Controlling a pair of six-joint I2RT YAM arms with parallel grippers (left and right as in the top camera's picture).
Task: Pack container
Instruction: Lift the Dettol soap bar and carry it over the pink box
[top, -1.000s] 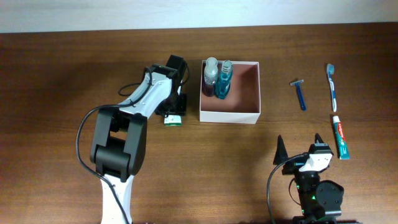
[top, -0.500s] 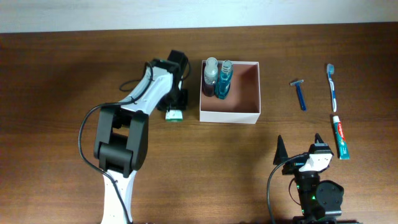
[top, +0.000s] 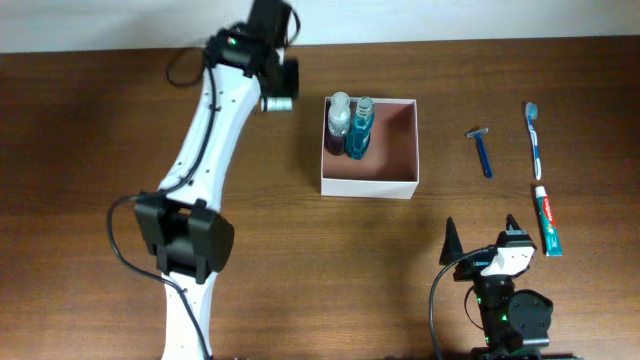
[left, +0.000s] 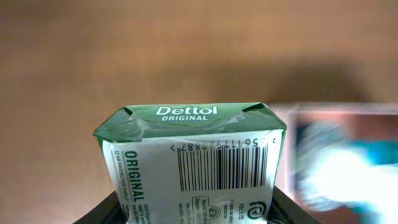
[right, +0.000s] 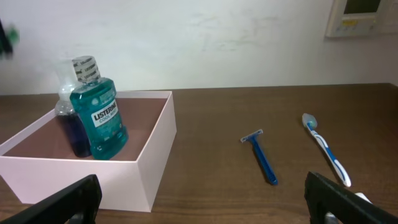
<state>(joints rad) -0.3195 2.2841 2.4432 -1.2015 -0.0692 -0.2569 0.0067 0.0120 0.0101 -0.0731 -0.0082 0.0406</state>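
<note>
The container's bare bottom is below my left gripper, to its right in the overhead view, so I should move across the bottles and lower there to release the soap.
My left gripper (top: 276, 92) is shut on a green and white Dettol soap bar (left: 193, 155) and holds it above the table, off the far left corner of the container (top: 372, 183). The container is a square white box with a reddish-brown inside. A blue-green Listerine bottle (right: 99, 118) and a darker bottle (top: 339, 122) stand in its far left corner. In the left wrist view the soap fills the gap between the dark jaws, and the container is a blur at the right. My right gripper (top: 483, 238) stands open near the front edge, holding nothing.
A blue razor (top: 482, 150), a blue and white toothbrush (top: 534, 138) and a toothpaste tube (top: 547, 220) lie on the wooden table right of the container. A white wall runs along the table's far edge.
The left arm has lifted the soap bar from the table beside the container's left wall. It has swung it up and toward the far edge. The right arm has not moved.
</note>
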